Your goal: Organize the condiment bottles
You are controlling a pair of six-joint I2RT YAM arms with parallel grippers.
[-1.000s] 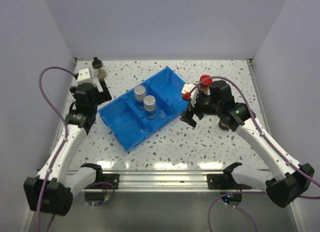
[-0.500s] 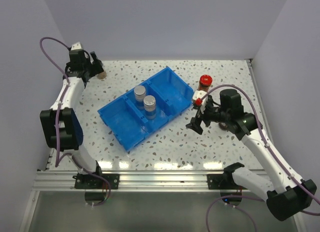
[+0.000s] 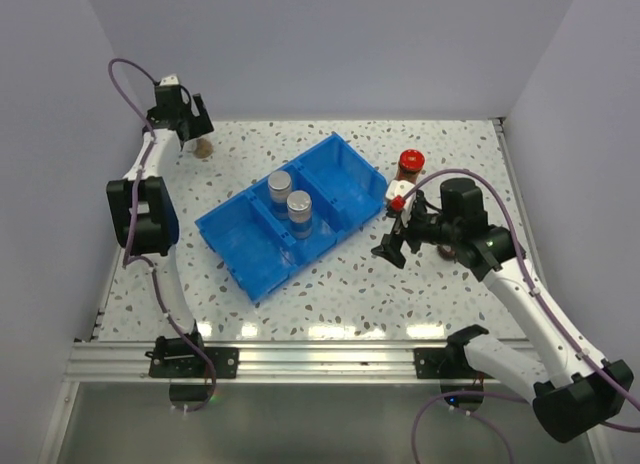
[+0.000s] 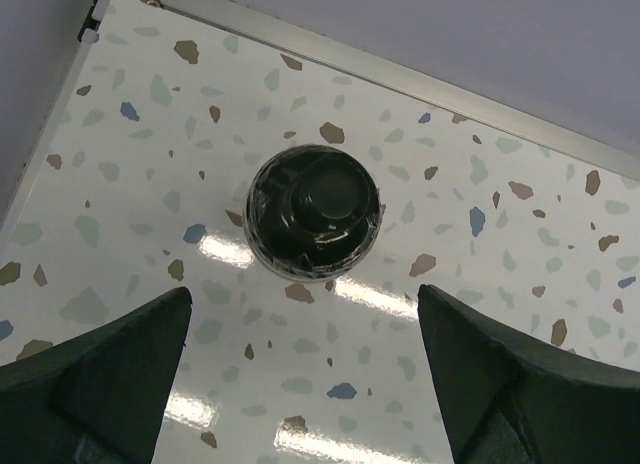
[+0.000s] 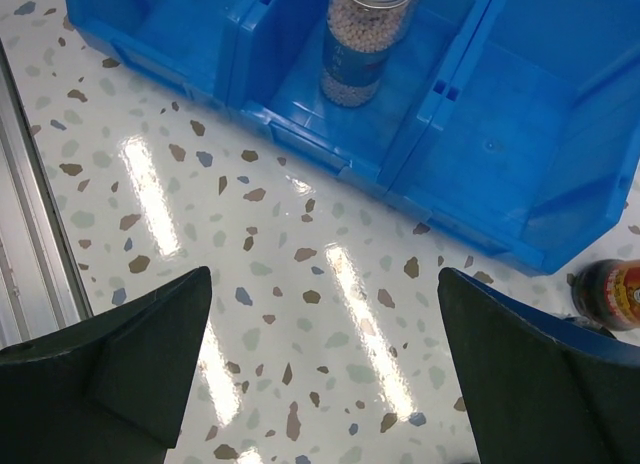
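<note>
The black-capped bottle (image 3: 203, 148) (image 4: 313, 212) stands below and slightly outward of the left gripper, so next the robot will lower that gripper's open fingers outward around the bottle's sides and close them.
Two silver-capped bottles (image 3: 280, 187) (image 3: 299, 206) stand in the middle compartment of the blue bin (image 3: 240, 239). One of them shows in the right wrist view (image 5: 365, 39). A red-capped bottle (image 3: 410, 164) stands on the table right of the bin; a dark bottle body (image 5: 612, 294) shows at the right wrist view's edge. A black-capped bottle (image 4: 313, 212) stands near the back left corner, partly hidden in the top view (image 3: 203, 149). My left gripper (image 3: 190, 129) hovers open above it (image 4: 305, 384). My right gripper (image 3: 390, 246) is open and empty over bare table (image 5: 325, 354). Another dark-topped bottle is partly visible behind my right arm in the top view.
The bin's left compartment (image 5: 160, 24) and right compartment (image 5: 540, 114) hold nothing. The table's back rail (image 4: 400, 79) and the left wall run close to the black-capped bottle. The front rail (image 3: 310, 359) runs along the near edge.
My left arm has stretched out to the back left corner, over the black-capped bottle. My right gripper pulled back from the bin toward the near right, then held still.
</note>
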